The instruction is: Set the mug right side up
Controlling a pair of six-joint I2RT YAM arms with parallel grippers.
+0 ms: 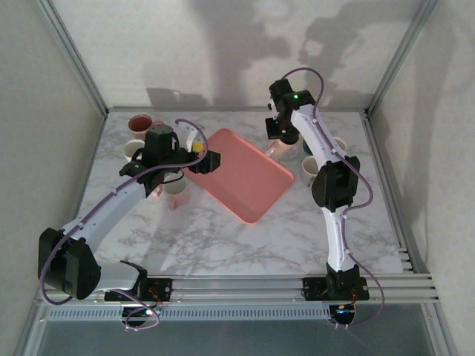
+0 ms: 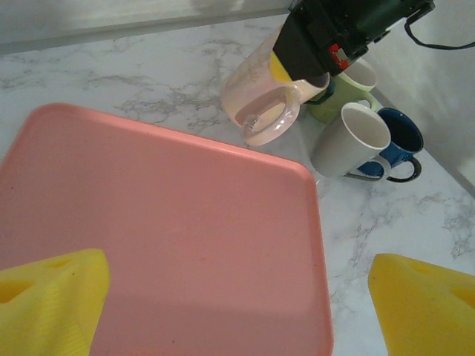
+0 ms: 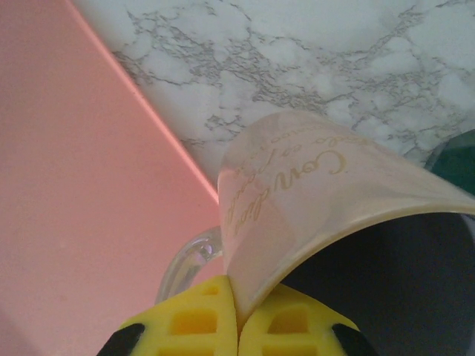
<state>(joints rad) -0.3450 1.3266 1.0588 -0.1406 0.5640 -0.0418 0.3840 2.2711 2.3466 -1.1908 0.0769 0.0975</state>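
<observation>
The right gripper lowers the mug onto the marble [image 1: 280, 153] [image 3: 194, 127] beside the tray's far edge next, then releases the mug's rim.
My right gripper [image 1: 281, 139] is shut on the rim of a pale pink translucent mug [image 1: 275, 150]. The mug [image 2: 256, 100] hangs tilted beside the far right edge of the pink tray [image 2: 148, 222], handle towards the tray, rim up in the right gripper [image 2: 286, 68]. In the right wrist view the yellow fingertips [image 3: 194, 320] pinch the mug wall [image 3: 297, 193], which carries gold script, and the dark opening lies to the right. Whether the mug's base touches the table I cannot tell. My left gripper [image 2: 237, 311] is open over the tray [image 1: 245, 174] with nothing between its fingers [image 2: 48, 304].
A grey mug [image 2: 349, 137], a blue mug [image 2: 401, 137] and a green mug [image 2: 345, 93] stand close to the right of the held mug. Several more mugs [image 1: 139, 123] cluster left of the tray by the left arm. Frame posts and walls close in the table's back and sides.
</observation>
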